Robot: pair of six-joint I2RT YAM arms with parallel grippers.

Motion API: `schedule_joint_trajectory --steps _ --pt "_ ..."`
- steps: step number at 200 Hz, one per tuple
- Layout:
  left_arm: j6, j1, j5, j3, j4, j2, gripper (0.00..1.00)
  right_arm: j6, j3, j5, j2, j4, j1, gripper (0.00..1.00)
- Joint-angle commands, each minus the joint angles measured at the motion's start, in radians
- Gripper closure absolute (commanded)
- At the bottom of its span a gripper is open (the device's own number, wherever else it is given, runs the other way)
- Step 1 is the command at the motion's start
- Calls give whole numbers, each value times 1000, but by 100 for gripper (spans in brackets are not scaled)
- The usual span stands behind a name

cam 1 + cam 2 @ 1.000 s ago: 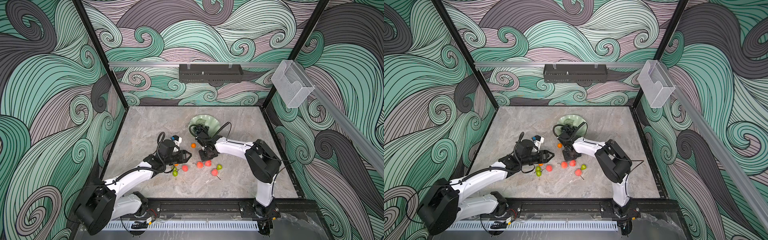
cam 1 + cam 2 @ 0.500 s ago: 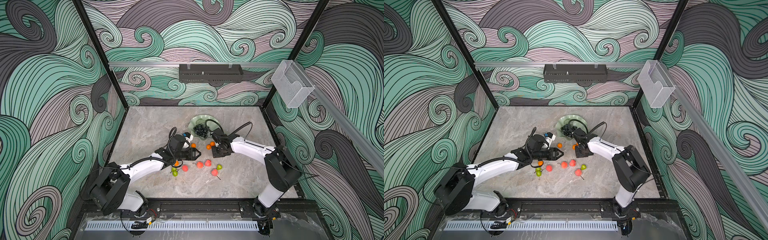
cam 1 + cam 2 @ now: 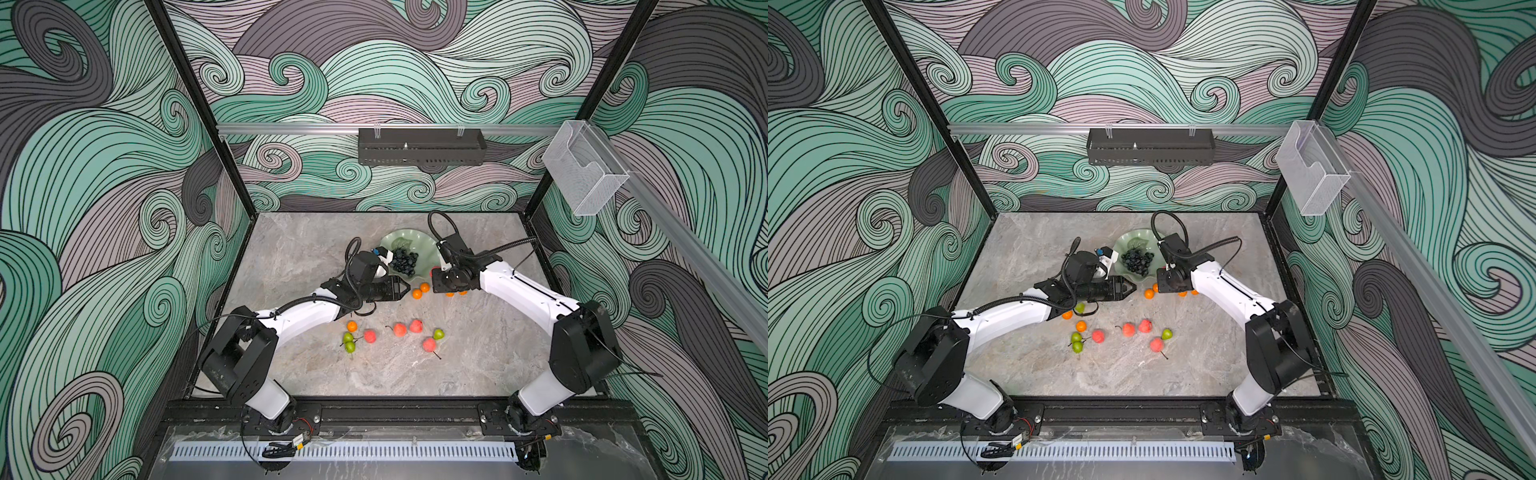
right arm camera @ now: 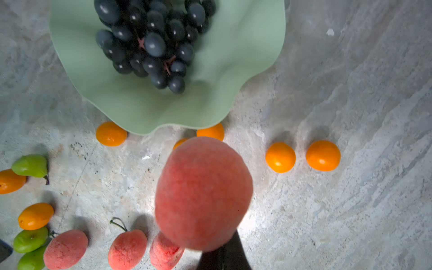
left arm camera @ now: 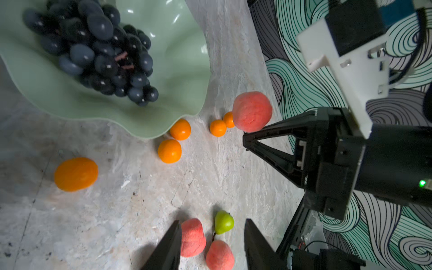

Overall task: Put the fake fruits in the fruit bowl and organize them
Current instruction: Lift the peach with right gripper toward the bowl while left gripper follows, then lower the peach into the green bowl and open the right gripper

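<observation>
The bowl's bare side point(image 3: 428, 254) point(image 4: 238, 47) is outward of my right gripper. My right gripper will next move outward past the bowl's near rim and release the peach there, clear of grapes.
The mint fruit bowl point(image 3: 409, 243) point(image 3: 1134, 240) holds the dark grape bunch point(image 3: 403, 262) point(image 4: 152, 42). My right gripper point(image 3: 436, 283) point(image 4: 223, 249) hangs just in front of the bowl's near rim, shut on a pinkish-red peach point(image 4: 203, 194) point(image 5: 252, 112) that dangles above the table. My left gripper point(image 3: 405, 286) point(image 5: 212, 238) is open and empty, pointing at two oranges point(image 3: 417, 294) beside the rim. More oranges point(image 4: 280, 157), several peaches point(image 3: 400, 330) and green pears point(image 3: 438, 333) lie on the table.
The marble table point(image 3: 316, 249) is walled by patterned panels. An orange point(image 3: 352, 326) and two pears point(image 3: 349, 343) sit close under the left forearm. A black rack point(image 3: 422, 145) hangs on the back wall.
The left gripper has swung up and right from the fruit cluster to the bowl's near rim. The right arm has drawn back to the right, its gripper still shut.
</observation>
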Motion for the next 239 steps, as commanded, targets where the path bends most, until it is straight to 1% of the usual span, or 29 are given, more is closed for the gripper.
schedule_joint_trajectory --steps 1,55,85,105,142,167,208,239 --pt "1 30 -27 64 -36 46 54 -32 81 -40 72 -41 -29 100" --pt "30 80 -23 197 -90 162 55 -8 308 -79 279 -65 -84 100" --pt "40 101 -8 262 -110 227 55 16 430 -106 401 -79 -96 100" --pt "36 114 23 288 -101 262 56 26 503 -112 481 -99 -100 100" --pt "40 122 41 309 -103 290 56 36 601 -112 584 -129 -106 100" --pt "45 126 45 309 -109 293 56 39 635 -112 616 -141 -110 100" --pt "49 128 47 310 -117 286 56 39 650 -113 622 -148 -111 93" --pt "53 127 44 306 -134 262 56 34 645 -110 593 -153 -111 88"
